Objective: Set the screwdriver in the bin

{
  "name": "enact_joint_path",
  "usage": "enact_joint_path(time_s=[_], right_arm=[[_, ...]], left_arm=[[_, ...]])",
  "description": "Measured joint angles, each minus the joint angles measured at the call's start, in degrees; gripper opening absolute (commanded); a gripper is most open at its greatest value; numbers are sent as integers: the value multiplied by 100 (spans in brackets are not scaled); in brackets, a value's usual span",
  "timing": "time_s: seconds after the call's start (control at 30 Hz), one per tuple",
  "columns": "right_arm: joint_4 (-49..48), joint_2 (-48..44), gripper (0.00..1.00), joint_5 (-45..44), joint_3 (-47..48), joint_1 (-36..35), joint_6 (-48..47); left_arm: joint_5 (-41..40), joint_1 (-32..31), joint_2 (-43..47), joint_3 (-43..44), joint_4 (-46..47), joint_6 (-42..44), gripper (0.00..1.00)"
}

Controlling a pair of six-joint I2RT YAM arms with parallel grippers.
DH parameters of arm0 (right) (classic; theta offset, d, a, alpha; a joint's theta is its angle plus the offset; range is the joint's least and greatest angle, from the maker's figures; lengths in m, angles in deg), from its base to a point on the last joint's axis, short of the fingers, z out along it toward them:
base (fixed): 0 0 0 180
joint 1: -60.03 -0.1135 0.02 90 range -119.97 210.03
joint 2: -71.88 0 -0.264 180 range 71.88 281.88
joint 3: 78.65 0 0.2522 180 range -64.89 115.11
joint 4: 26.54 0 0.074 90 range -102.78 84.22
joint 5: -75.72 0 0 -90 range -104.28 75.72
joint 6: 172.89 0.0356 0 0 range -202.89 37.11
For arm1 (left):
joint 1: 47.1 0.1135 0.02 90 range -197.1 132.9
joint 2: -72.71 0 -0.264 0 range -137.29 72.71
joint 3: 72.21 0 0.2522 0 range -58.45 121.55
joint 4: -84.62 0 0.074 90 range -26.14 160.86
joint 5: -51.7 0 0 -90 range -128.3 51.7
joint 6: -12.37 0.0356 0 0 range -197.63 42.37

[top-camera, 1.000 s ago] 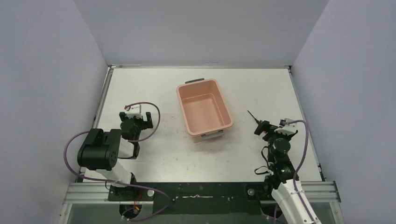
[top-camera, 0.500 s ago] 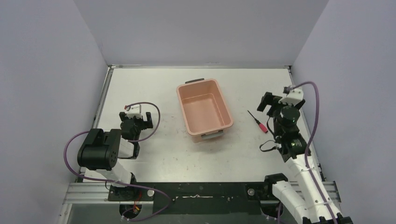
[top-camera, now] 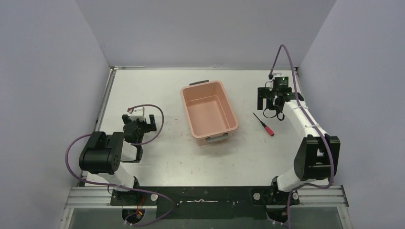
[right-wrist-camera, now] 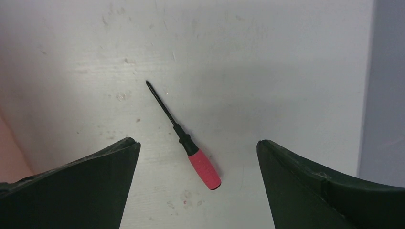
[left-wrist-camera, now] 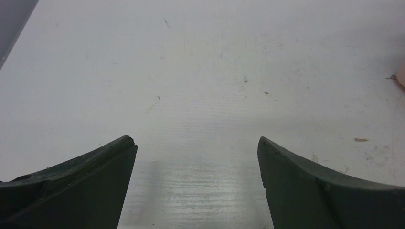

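Observation:
My right gripper will next go down onto the black collar [top-camera: 263, 124] [right-wrist-camera: 186, 141], beside the red handle, and close, because the collar is below it and between its open fingers.
The screwdriver [top-camera: 264, 124], with a thin black shaft and a short red handle, lies flat on the white table right of the bin [top-camera: 208, 112], which is a salmon-pink tub. My right gripper [top-camera: 264, 101] hovers open just beyond the screwdriver. In the right wrist view the screwdriver [right-wrist-camera: 204, 169] lies below and between the open fingers of the right gripper [right-wrist-camera: 196, 142], untouched. My left gripper [top-camera: 138, 123] rests low at the left of the table. In the left wrist view the left gripper [left-wrist-camera: 195, 139] is open and empty over bare table.
Grey walls enclose the table on three sides, and the right wall [right-wrist-camera: 387, 86] stands close to the screwdriver. The bin's edge shows at the left of the right wrist view [right-wrist-camera: 5, 138]. Purple cables [top-camera: 286, 57] loop off both arms.
My right arm has swung up from the near edge and stretched toward the back right. Its gripper now hangs beyond the screwdriver, which has not moved. The left arm has not moved.

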Motion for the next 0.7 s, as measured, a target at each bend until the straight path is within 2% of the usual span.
enact_joint_path(time_s=[0.13,0.2,0.27,0.33,0.47,0.7], right_arm=[[142,748,97,177,-181,175,-107],[157,1058,91,240,-269,208,-131],[186,1394,79,293,-328,234,-155],[188,1646,60,356,-380,238,-192],[144,1735,1,614,-393,245,-205],[262,1633,0,664,-389,243,-92]], left_arm=[[0,0,-2,0,0,0,97],[0,0,0,0,0,0,97],[0,0,0,0,0,0,97],[0,0,0,0,0,0,97],[0,0,-2,0,0,0,97],[0,0,0,0,0,0,97]])
